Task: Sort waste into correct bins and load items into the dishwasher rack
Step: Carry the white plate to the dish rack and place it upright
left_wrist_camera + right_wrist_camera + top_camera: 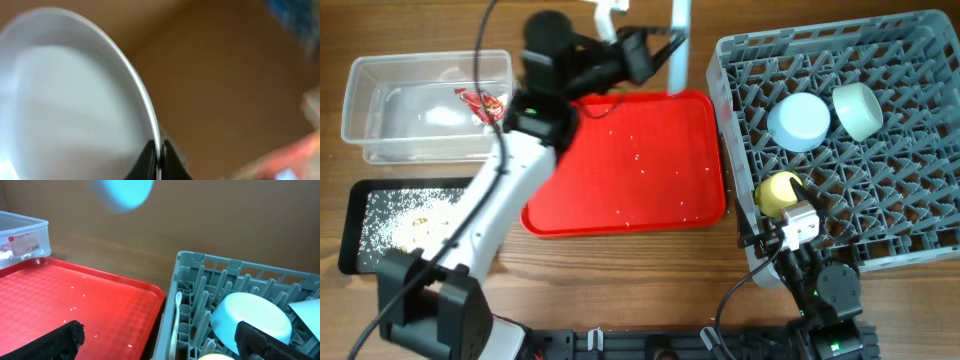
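Note:
The rack's far corner (726, 50) beside the red tray is free, so my left gripper should next move across and down toward it and bring the upright plate inside the rack's side.
My left gripper (658, 48) is shut on the rim of the pale blue plate (680, 45) and holds it on edge above the far side of the red tray. The left wrist view shows the plate (75, 100) pinched between the jaws (159, 152). It appears blurred in the right wrist view (125, 192). The grey dishwasher rack (920, 60) holds the pale blue bowl (799, 121), mint-green bowl (857, 108), yellow cup (779, 190) and white spoon (177, 315). My right gripper (160, 345) is open and empty at the rack's front left corner. The carrot is out of view.
The clear tub (370, 140) at the far left holds the red wrapper (483, 102) and white tissue (445, 117). The black tray (355, 225) in front of it holds beige crumbs. The red serving tray (630, 170) carries a few white specks.

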Controlling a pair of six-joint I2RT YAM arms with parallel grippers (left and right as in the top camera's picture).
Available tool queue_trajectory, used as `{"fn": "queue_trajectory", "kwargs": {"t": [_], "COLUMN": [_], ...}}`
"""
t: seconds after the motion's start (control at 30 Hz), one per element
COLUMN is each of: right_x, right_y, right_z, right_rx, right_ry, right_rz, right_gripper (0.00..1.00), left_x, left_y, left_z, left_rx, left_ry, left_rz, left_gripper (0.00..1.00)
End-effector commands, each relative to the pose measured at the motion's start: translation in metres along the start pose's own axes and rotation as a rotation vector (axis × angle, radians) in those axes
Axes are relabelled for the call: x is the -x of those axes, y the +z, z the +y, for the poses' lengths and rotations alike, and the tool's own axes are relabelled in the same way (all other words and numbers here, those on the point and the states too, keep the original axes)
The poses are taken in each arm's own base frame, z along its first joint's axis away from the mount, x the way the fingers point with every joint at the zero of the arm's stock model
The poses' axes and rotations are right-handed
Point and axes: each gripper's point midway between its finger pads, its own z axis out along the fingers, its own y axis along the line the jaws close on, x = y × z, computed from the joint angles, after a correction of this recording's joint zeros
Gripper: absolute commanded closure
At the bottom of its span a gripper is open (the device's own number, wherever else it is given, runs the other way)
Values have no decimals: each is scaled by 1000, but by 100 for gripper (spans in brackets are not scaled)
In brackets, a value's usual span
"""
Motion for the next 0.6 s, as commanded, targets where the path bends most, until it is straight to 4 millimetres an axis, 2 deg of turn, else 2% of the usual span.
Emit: {"fn": "queue_trajectory", "kwargs": {"t": [0.0,0.17,0.3,0.37,0.43,0.57], "right_x": [2,2,2,2,2,2], "right_y": [0,0,0,0,0,0], "right_z": [2,2,2,2,2,2], "right_rx": [10,10,10,10,10,10], "right_ry": [-5,-6,-6,-6,-6,-6], "right_rz": [-9,-9,-9,-9,-9,-9], "right_gripper": [0,0,0,0,0,0], "left_x": [-9,-49,-75,-80,-78,-77], "left_y": [44,92,103,103,103,96], "left_z": [43,61,92,100,94,93], "left_rx": [128,-22,19,45,40,116], "left_ry": [-593,-809,-864,-773,-626,-484], "left_rz": [-226,-177,-130,-121,-88,34], "left_gripper": [96,96,96,96,95,78]}}
